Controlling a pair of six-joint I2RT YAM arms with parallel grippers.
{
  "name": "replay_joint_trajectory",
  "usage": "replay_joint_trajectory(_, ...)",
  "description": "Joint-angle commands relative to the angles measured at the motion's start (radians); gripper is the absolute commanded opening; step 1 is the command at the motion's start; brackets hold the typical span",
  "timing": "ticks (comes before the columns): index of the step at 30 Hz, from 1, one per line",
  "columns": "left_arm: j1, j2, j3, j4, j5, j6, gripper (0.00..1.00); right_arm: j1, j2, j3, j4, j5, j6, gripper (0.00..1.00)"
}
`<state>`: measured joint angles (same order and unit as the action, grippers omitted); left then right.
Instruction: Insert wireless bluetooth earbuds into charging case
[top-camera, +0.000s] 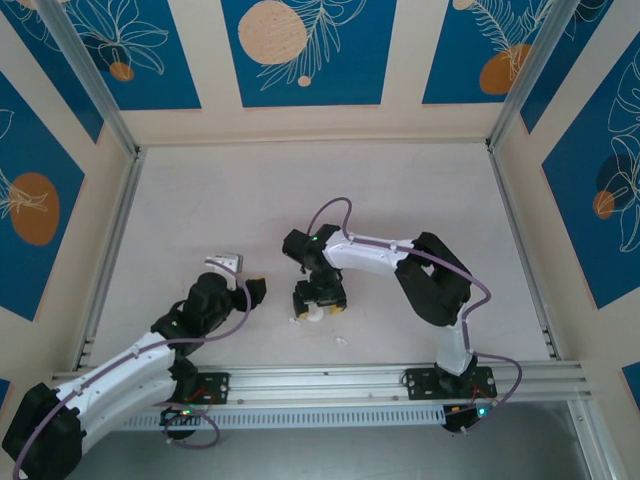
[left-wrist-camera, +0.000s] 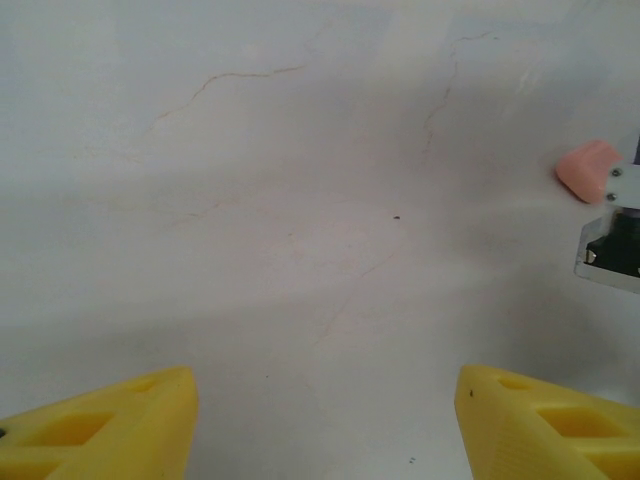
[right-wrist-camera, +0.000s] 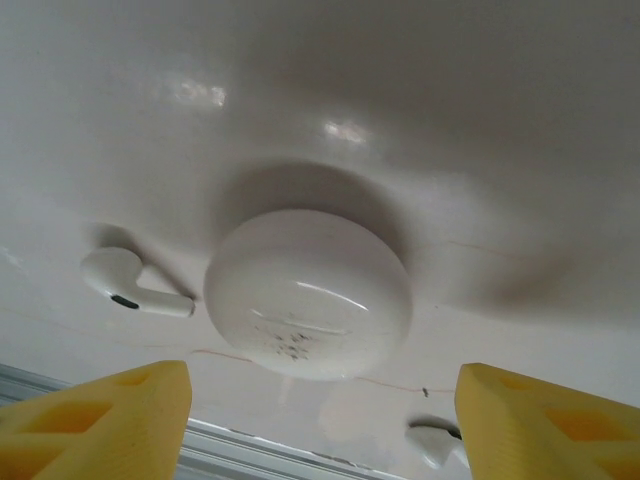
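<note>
My open fingers are on both sides of the charging case (top-camera: 313, 313). My right gripper will next go down and close on the charging case's round sides.
A round white charging case (right-wrist-camera: 308, 305), lid shut, lies on the table just beyond my right gripper (right-wrist-camera: 322, 400), which is open and holds nothing. One white earbud (right-wrist-camera: 130, 285) lies left of the case, its stem touching or nearly touching it. Another white earbud (right-wrist-camera: 435, 442) lies near the right fingertip. From above, the right gripper (top-camera: 320, 298) hangs over the case (top-camera: 313, 313), with white earbuds at its left (top-camera: 295, 320) and lower right (top-camera: 342, 342). My left gripper (left-wrist-camera: 325, 390) is open over bare table, to the left of the right one (top-camera: 250, 290). A salmon-pink piece (left-wrist-camera: 588, 170) lies at the right edge, partly hidden.
An aluminium rail (top-camera: 330, 380) runs along the near edge, in front of the case (right-wrist-camera: 250, 450). Rails (top-camera: 110, 260) also border the table's left and right sides. Part of the right gripper's body (left-wrist-camera: 612, 240) shows in the left wrist view.
</note>
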<state>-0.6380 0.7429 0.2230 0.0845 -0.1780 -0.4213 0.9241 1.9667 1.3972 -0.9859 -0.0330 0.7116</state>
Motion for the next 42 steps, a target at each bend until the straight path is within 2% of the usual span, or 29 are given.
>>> replay_joint_trajectory(1,-0.005,0.000,-0.014,-0.005,-0.021,-0.017,0.68,0.008,0.023,0.032,-0.020,-0.021,0.023,0.70)
replay_joint_trajectory(15,-0.004,0.001,-0.010,-0.010,-0.025,-0.008,0.69,0.010,0.109,0.069,-0.011,-0.009,-0.006,0.61)
replay_joint_trajectory(18,-0.005,0.001,-0.011,-0.013,-0.025,-0.008,0.69,0.012,0.123,0.068,-0.016,-0.006,-0.009,0.56)
replay_joint_trajectory(21,-0.005,0.001,-0.010,-0.012,-0.025,-0.005,0.69,0.012,0.109,0.055,-0.012,0.007,-0.009,0.47)
replay_joint_trajectory(26,-0.004,-0.006,-0.024,0.036,0.015,0.049,0.66,-0.005,0.007,-0.008,0.074,0.028,-0.008,0.41)
replay_joint_trajectory(32,-0.007,-0.018,-0.085,0.268,0.133,0.149,0.61,-0.063,-0.262,-0.214,0.411,-0.014,0.003,0.41)
replay_joint_trajectory(38,-0.012,0.033,-0.128,0.550,0.288,0.284,0.58,-0.153,-0.498,-0.500,0.924,-0.207,0.054,0.39)
replay_joint_trajectory(42,-0.017,0.091,-0.141,0.709,0.387,0.370,0.58,-0.184,-0.581,-0.646,1.199,-0.260,0.083,0.39)
